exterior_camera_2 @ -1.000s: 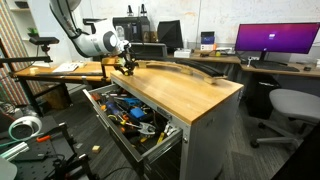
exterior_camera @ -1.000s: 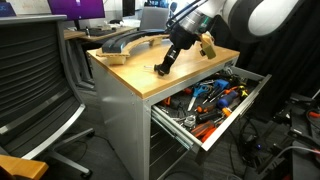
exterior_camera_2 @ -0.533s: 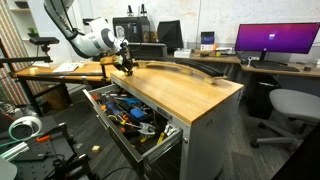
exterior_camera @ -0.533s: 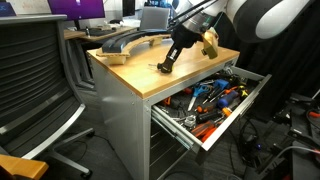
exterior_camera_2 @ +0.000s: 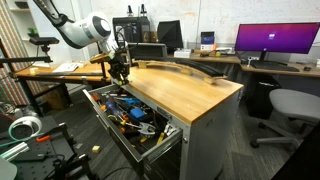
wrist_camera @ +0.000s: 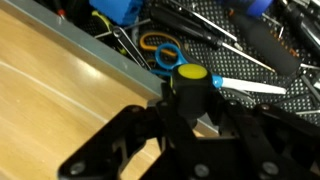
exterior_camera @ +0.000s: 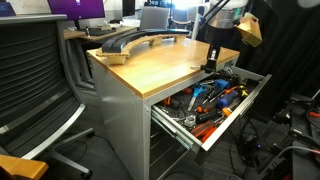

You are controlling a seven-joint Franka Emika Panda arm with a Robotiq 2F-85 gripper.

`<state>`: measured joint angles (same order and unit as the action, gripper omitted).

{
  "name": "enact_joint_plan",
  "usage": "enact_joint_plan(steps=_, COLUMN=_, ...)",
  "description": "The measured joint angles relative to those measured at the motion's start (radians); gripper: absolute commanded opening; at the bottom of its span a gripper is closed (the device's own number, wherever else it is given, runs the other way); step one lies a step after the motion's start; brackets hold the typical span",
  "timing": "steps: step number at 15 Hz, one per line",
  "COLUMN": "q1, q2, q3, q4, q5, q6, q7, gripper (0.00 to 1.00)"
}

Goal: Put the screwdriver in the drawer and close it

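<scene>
The gripper draws back over the tools toward the drawer's front next, then releases the screwdriver (wrist_camera: 190, 78). It still hangs at the line between tabletop and drawer.
My gripper (exterior_camera: 213, 62) hangs over the desk's edge above the open drawer (exterior_camera: 228, 122), and it also shows in an exterior view (exterior_camera_2: 120, 72). In the wrist view the gripper (wrist_camera: 190, 108) is shut on the screwdriver (wrist_camera: 190, 78), a stubby black tool with a yellow cap. It is held at the line between the wooden tabletop (wrist_camera: 50, 100) and the drawer. The grey drawer (exterior_camera_2: 118, 140) is pulled out and holds several tools. The screwdriver is too small to make out in both exterior views.
Scissors (wrist_camera: 160, 50) and a white-bladed tool (wrist_camera: 250, 86) lie in the drawer under the gripper. A curved black object (exterior_camera: 130, 42) lies at the back of the wooden desk (exterior_camera: 150, 70). Office chairs (exterior_camera: 40, 80) (exterior_camera_2: 290, 105) stand beside the desk. A monitor (exterior_camera_2: 275, 40) is behind.
The gripper has lifted off the tabletop with the screwdriver in it and swung across the desk to its edge, above the open drawer.
</scene>
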<state>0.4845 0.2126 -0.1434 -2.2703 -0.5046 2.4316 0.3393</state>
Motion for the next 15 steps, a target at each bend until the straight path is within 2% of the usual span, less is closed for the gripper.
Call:
enact_joint_plan(steps=3, q1=-0.104, q2=-0.076, q3=0.085, q4=-0.095, q5=0.012, q6=-0.01, q7=-0.013, gripper=0.17)
enact_joint_plan(steps=6, q1=-0.168, q2=-0.108, q3=0.145, q4=-0.16, q5=0.015, q6=-0.013, q7=-0.03, gripper=0.17)
enact_joint_plan(steps=11, q1=-0.234, q2=-0.105, q3=0.224, q4=-0.184, q5=0.125, q6=-0.045, q7=-0.354, gripper=0.17)
enact_joint_plan(steps=12, q1=-0.241, q2=-0.104, q3=0.236, q4=-0.18, q5=0.139, q6=-0.062, q7=-0.416, gripper=0.22)
enact_joint_plan(steps=13, q1=-0.245, q2=-0.101, q3=0.246, q4=-0.173, q5=0.142, q6=-0.081, q7=-0.467, gripper=0.36)
enact_joint_plan(steps=14, q1=-0.246, q2=-0.097, q3=0.254, q4=-0.163, q5=0.142, q6=-0.096, q7=-0.501, gripper=0.22)
enact_joint_plan(steps=15, q1=-0.246, q2=-0.091, q3=0.261, q4=-0.153, q5=0.133, q6=-0.102, q7=-0.515, gripper=0.61)
